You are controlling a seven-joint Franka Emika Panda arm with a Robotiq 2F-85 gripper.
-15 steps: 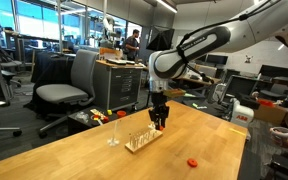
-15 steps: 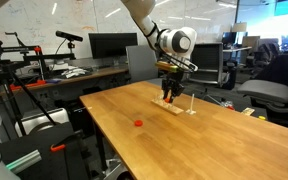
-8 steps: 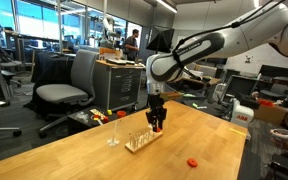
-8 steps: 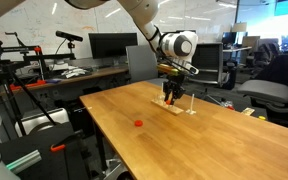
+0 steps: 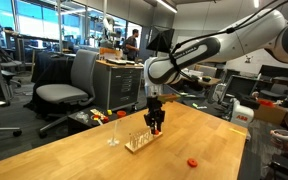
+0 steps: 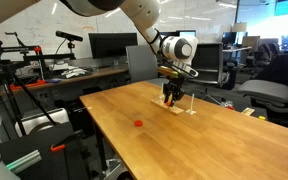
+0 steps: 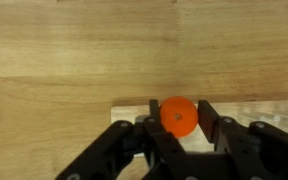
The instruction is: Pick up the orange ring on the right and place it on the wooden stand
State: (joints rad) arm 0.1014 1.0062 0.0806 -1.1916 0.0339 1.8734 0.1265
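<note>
The end of the wooden stand lies directly below the gripper, so the robot needs to lower the gripper a little over that end and let go of the orange ring there.
My gripper point(image 7: 178, 118) is shut on an orange ring point(image 7: 178, 117), its two black fingers pressed against the ring's sides. It hangs right over the wooden stand point(image 7: 134, 107), whose pale base shows behind the ring. In both exterior views the gripper point(image 5: 156, 124) point(image 6: 170, 97) hovers just above the stand point(image 5: 142, 139) point(image 6: 178, 107) and its thin pegs. The held ring shows there as a small orange spot between the fingertips. A second identical orange ring point(image 5: 192, 161) point(image 6: 138, 124) lies flat on the wooden table, apart from the stand.
The wooden table point(image 5: 84, 155) point(image 6: 194, 145) carries a small clear item point(image 5: 113, 137) beside the stand. An office chair point(image 5: 66, 92) and a cabinet point(image 5: 119, 85) stand behind the table. Monitors point(image 6: 112, 46) and a tripod point(image 6: 14, 80) stand on the far side.
The gripper has shifted very slightly over the stand, still shut on the ring. The loose ring on the table has not moved.
</note>
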